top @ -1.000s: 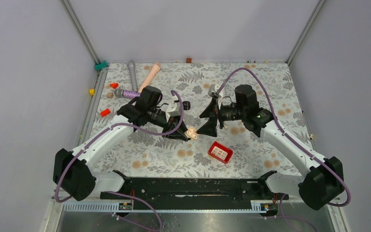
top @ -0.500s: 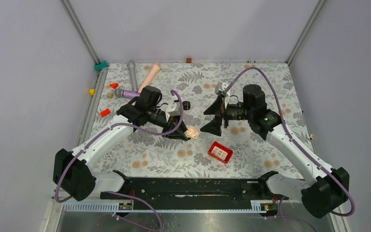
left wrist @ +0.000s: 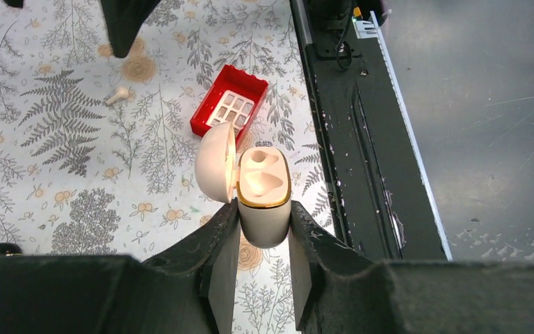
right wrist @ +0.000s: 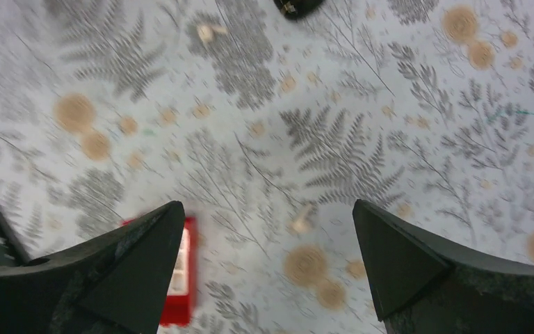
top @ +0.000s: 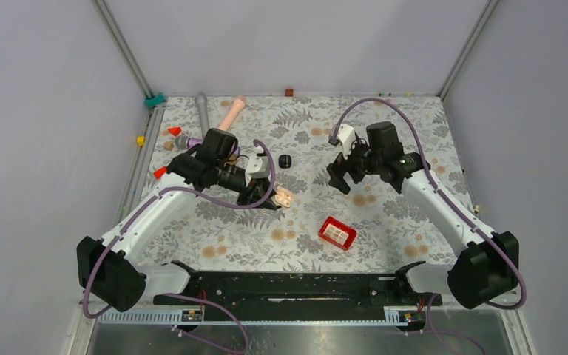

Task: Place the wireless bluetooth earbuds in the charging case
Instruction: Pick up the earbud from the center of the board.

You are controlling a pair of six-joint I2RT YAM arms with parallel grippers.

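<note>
My right gripper lowers and turns its open fingers around the whitish earbud by the orange circles, below the gripper, next, since the case's sockets look bare.
My left gripper [left wrist: 264,212] is shut on the cream charging case [left wrist: 264,182], pinching its lower body from both sides. The case is held above the table with its lid [left wrist: 215,161] swung open to the left, and both sockets look bare. In the top view the left gripper [top: 274,198] with the case [top: 284,197] sits left of centre. One whitish earbud [right wrist: 301,221] lies on the cloth under and between the fingers of my open right gripper [right wrist: 265,207]. Another whitish earbud [right wrist: 207,31] lies farther off. The right gripper [top: 342,176] hangs right of centre.
A red box [top: 337,233] lies near the front, also seen in the left wrist view [left wrist: 229,104]. A small black object [top: 285,161] sits between the arms. Grey [top: 202,111] and pink [top: 229,115] handles and red cones [top: 174,131] lie at the back left. A black rail [top: 288,285] runs along the near edge.
My right arm has drawn back to the right and away from the case, its gripper now pointing down at the cloth. The left arm has pulled the case slightly back left.
</note>
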